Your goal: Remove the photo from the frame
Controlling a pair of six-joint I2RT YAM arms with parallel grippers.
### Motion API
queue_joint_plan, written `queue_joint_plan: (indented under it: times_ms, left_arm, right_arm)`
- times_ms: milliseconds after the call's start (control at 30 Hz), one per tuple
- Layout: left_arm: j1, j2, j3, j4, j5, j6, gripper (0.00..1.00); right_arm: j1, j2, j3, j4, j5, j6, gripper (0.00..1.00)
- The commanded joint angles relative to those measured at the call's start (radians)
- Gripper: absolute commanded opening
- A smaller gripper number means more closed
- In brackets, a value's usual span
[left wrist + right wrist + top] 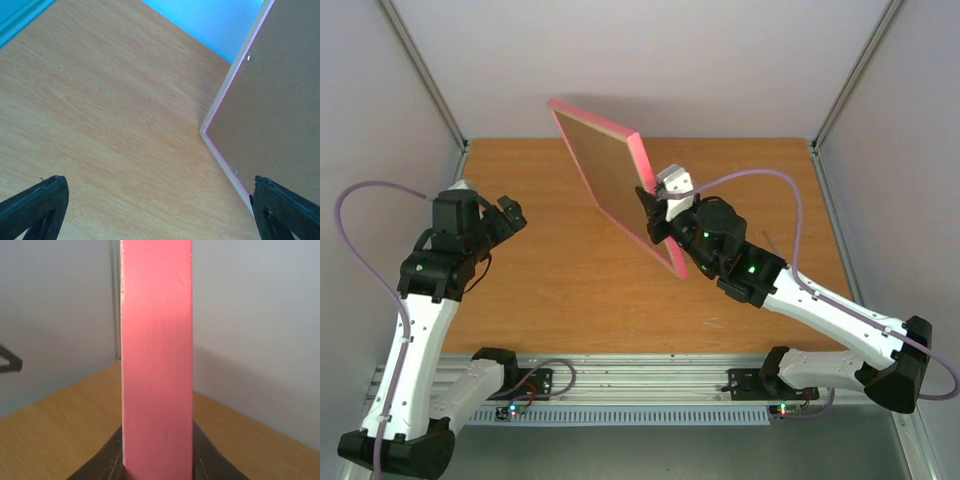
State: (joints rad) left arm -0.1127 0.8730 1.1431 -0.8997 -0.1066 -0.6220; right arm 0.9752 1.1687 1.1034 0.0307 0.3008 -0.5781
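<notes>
Next, my right gripper lowers and turns until the frame [610, 165], now tilted on edge, lies flat on the bare wooden table below, then releases it.
The frame [610, 165] is lifted off the table and stands tilted on edge, its brown back board turned toward the left arm. My right gripper [655, 215] is shut on its pink right-hand edge. In the right wrist view that pink edge [156, 340] rises straight up, clamped by the black fingers [105, 462]. My left gripper [515, 215] hangs open to the left, apart from the frame, nothing in it. The left wrist view shows the frame's back and pale rim [275, 100] beside the right finger [280, 205]. The photo is hidden.
The wooden table [550, 300] lies under both arms. Pale enclosure walls stand close on the left, right and back, with metal posts [425, 70] at the back corners. A metal rail [650, 375] with the arm bases runs along the near edge.
</notes>
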Motion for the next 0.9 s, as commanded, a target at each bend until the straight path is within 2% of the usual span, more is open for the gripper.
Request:
queue_joint_plan:
  times_ms: [0,333,533,867]
  left_arm:
    - [0.005,0.024,-0.012,0.049,0.033,-0.013,0.99]
    - [0.005,0.074,-0.063,0.066,0.103,-0.048,1.0]
    - [0.005,0.098,-0.157,0.106,0.219,-0.111,0.99]
    - [0.004,0.184,-0.312,0.247,0.411,-0.213,0.99]
  right_arm:
    - [-0.061,-0.063,-0.059,0.105,-0.101,0.344,0.01]
    - [-0.11,-0.171,-0.267,0.096,0.041,0.721,0.01]
    - [-0.111,-0.199,-0.367,0.053,0.118,0.892,0.01]
    - [-0.111,-0.195,-0.515,0.0,0.144,1.168,0.02]
